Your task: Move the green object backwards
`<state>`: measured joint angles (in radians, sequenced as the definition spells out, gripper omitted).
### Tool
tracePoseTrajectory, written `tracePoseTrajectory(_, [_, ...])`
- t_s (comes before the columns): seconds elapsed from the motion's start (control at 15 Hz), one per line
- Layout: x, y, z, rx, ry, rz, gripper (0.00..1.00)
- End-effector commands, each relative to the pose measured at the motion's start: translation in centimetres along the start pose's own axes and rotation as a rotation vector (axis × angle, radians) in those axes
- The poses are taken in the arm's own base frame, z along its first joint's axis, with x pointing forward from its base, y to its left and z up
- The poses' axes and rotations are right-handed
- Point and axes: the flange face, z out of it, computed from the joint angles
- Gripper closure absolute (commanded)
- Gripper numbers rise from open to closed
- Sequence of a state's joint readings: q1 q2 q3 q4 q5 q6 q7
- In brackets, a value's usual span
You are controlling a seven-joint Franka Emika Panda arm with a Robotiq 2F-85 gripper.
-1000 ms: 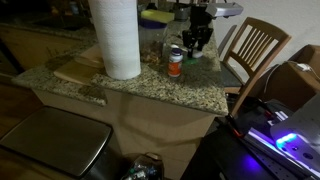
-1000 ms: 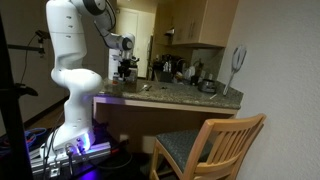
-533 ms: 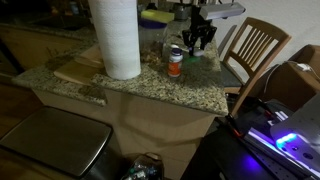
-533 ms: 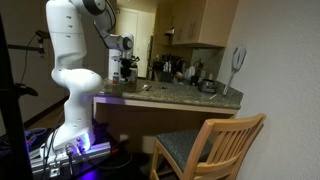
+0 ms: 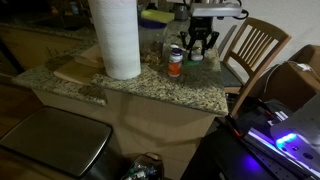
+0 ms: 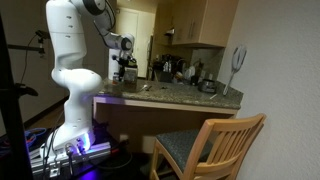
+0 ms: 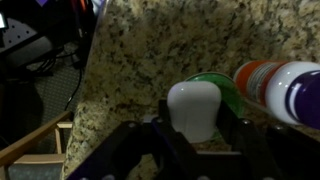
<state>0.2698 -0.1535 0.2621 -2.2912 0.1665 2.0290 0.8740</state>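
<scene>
My gripper should next move the green object away from the orange bottle, onto the bare granite to the left in the wrist view, and let go of it.
The green object (image 5: 197,56) is a small, pale, round thing on the granite counter (image 5: 150,88), just right of the small orange bottle (image 5: 175,62). In the wrist view it looks whitish (image 7: 193,108) with a green edge behind it, and the orange bottle (image 7: 262,85) with its white cap lies to the right. My gripper (image 5: 200,48) stands over it, with both fingers (image 7: 195,135) against its sides. The gripper also shows in an exterior view (image 6: 124,68), where the object is hidden.
A tall paper towel roll (image 5: 117,38) and a wooden board (image 5: 78,70) stand on the near left of the counter. A yellow sponge-like block (image 5: 155,16) lies at the back. A wooden chair (image 5: 255,50) stands beside the counter's edge, also seen in an exterior view (image 6: 215,145).
The gripper has shifted a little to the right and away from the orange bottle, with the whitish object between its fingers. The bottle has not moved.
</scene>
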Motion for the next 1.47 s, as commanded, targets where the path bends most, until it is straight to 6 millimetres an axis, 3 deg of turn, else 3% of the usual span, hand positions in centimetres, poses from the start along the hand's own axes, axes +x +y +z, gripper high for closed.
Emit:
tracePoseTrajectory(0.0, [-0.1, -0.1, -0.1, 0.006, -0.009, 0.005, 0.51])
tracePoseTrajectory(0.07, [-0.1, -0.1, -0.1, 0.009, -0.013, 0.007, 0.76])
tracePoseTrajectory(0.4, [0.5, 0.8, -0.3, -0.084, 0.114, 0.128, 0.76])
tracePoseTrajectory(0.6, [0.1, 0.8, -0.1, -0.106, 0.091, 0.221, 0.76])
tracePoseTrajectory(0.67, [0.0, 0.7, 0.0, -0.105, 0.071, 0.248, 0.26])
tracePoseTrajectory(0.73, [-0.3, 0.7, 0.2, -0.107, 0.043, 0.263, 0.25])
tracePoseTrajectory(1.0, [-0.7, 0.6, 0.3, -0.092, -0.012, 0.322, 0.01])
tracePoseTrajectory(1.4, [-1.3, -0.8, 0.1, 0.078, -0.154, 0.308, 0.0])
